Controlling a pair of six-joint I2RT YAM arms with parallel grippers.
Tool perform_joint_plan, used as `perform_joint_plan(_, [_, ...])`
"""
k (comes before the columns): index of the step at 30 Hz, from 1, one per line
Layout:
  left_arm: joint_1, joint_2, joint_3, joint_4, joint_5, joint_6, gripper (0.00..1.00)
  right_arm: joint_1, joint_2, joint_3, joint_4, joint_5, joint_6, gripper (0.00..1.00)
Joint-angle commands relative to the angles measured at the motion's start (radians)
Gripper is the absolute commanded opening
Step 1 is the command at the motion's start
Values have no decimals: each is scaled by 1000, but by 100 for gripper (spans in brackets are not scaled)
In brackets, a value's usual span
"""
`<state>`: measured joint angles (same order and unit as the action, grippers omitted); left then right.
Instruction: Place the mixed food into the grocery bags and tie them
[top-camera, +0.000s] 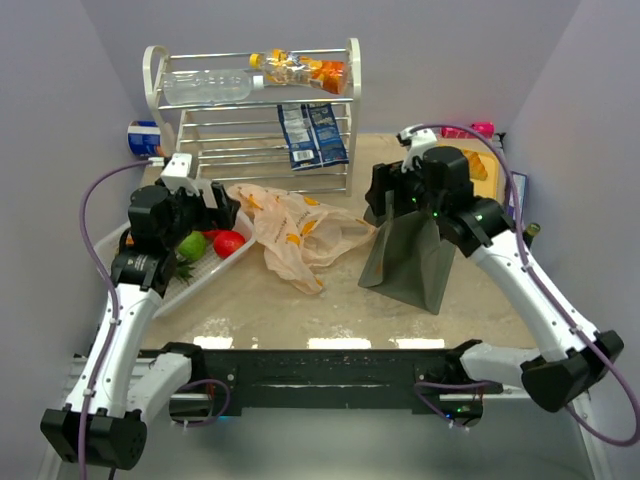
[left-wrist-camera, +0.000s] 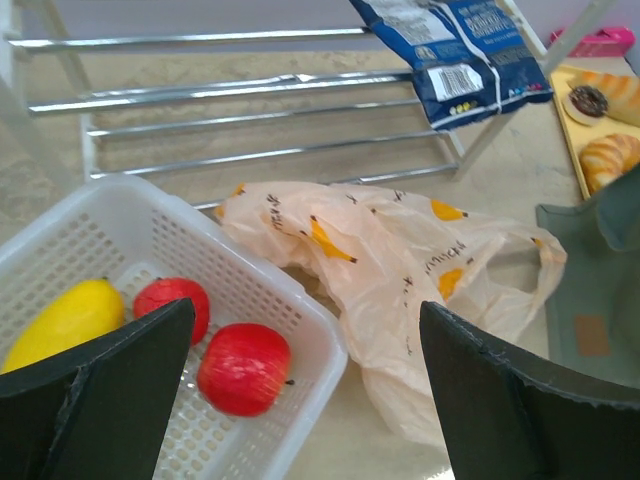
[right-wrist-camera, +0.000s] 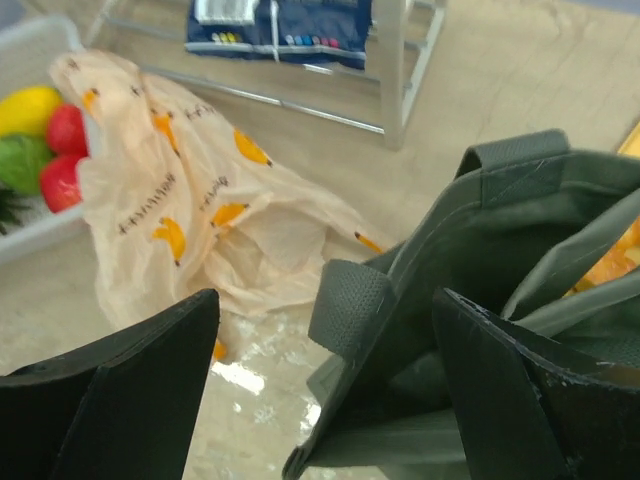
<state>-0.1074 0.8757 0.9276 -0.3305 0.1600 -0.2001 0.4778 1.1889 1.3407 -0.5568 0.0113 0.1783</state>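
The tote's woven strap stands up beyond the peach bag (top-camera: 300, 232), to the right of my left gripper in the top view, so I will cross that bag onto it.
My left gripper (top-camera: 217, 206) (left-wrist-camera: 305, 305) is open and empty, above the back right end of the white tray (left-wrist-camera: 318, 352). The tray holds two red fruits (left-wrist-camera: 243, 367), a yellow one (left-wrist-camera: 68, 318) and a green one (top-camera: 191, 245). The peach plastic bag (top-camera: 300, 232) (left-wrist-camera: 400, 270) lies crumpled at the table's middle. My right gripper (top-camera: 380, 200) (right-wrist-camera: 326, 292) is open, its jaws on either side of a handle (right-wrist-camera: 350, 305) of the olive-green tote (top-camera: 410, 255) (right-wrist-camera: 520, 230), not closed on it. A clear bottle (top-camera: 205, 87), an orange-filled bottle (top-camera: 300, 70) and blue snack packets (top-camera: 312, 135) sit on the wire rack.
The wire rack (top-camera: 255, 150) stands at the back. A yellow tray with pastries (left-wrist-camera: 605, 120) lies at the back right, behind the tote. A blue-and-white can (top-camera: 143, 137) stands left of the rack. Walls close in on both sides.
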Motion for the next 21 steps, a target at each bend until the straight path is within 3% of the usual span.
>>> perform_joint_plan(1, [-14,28,54,-54,154,-55,100,47,40,47,-61,214,-19,89])
perform_joint_plan(3, [-24,34,68,-70,162,-56,100,58,67,48,-77,257,-26,87])
perform_joint_plan(5, [-57,32,79,-65,154,-65,100,61,75,35,-69,262,-37,78])
perform_joint_plan(6, [-70,31,77,-55,139,-87,100,62,78,34,-71,253,-46,63])
perform_joint_plan(8, [-123,34,48,1,128,-120,100,73,75,32,-87,201,-60,48])
perform_joint_plan(9, [-138,46,34,27,141,-168,99,80,61,26,-89,185,-77,32])
perform_joint_plan(11, [-190,68,5,103,168,-212,98,113,32,-9,-74,118,-91,21])
perform_joint_plan(12, [-211,92,2,120,165,-244,97,125,-4,-26,-62,98,-98,11])
perform_joint_plan(15, [-288,126,10,183,162,-304,97,179,-69,-119,26,1,-86,0])
perform_joint_plan(21, [-347,149,-19,390,182,-456,97,265,-170,-268,207,-97,-73,0])
